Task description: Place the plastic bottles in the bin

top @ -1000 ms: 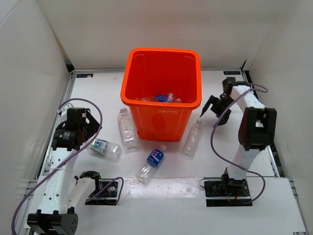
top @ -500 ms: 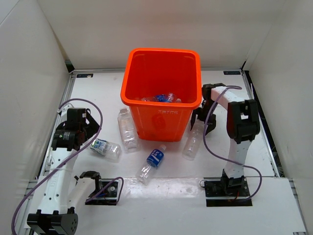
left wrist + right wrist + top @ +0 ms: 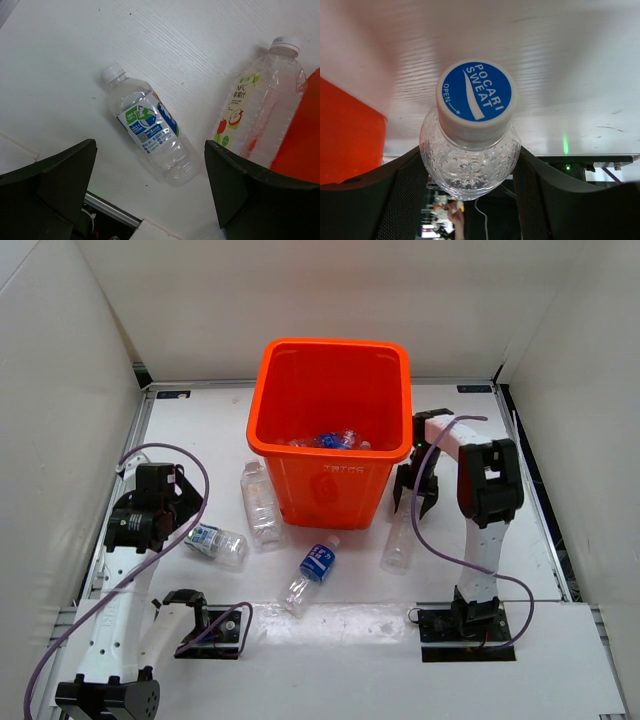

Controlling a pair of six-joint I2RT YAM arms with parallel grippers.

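I will raise my right gripper over the bin's opening (image 3: pixel 332 398) and release the bottle, as that opening is above the gripper and to its left in the top view.
The orange bin (image 3: pixel 330 465) stands mid-table with several plastic bottles inside (image 3: pixel 330 440). To its right my right gripper (image 3: pixel 416 490) is shut on the shoulder of a clear plastic bottle (image 3: pixel 398 545) that lies on the table. In the right wrist view both fingers (image 3: pixel 402 200) press this bottle (image 3: pixel 470 160) just under its blue and white cap. My left gripper (image 3: pixel 180 508) is open over a blue-labelled bottle (image 3: pixel 150 132) and holds nothing. A juice-labelled bottle (image 3: pixel 260 105) lies against the bin (image 3: pixel 300 145). Another blue-labelled bottle (image 3: pixel 310 575) lies in front of the bin.
White walls close the table in on the left, back and right. Both arm bases and their cables (image 3: pixel 215 625) sit at the near edge. The juice-labelled bottle (image 3: pixel 262 505) lies close to the bin's left side.
My right gripper swung left from the right side, came down over the bottle's neck beside the bin and closed on it; the bottle shifted slightly. The left arm stayed put.
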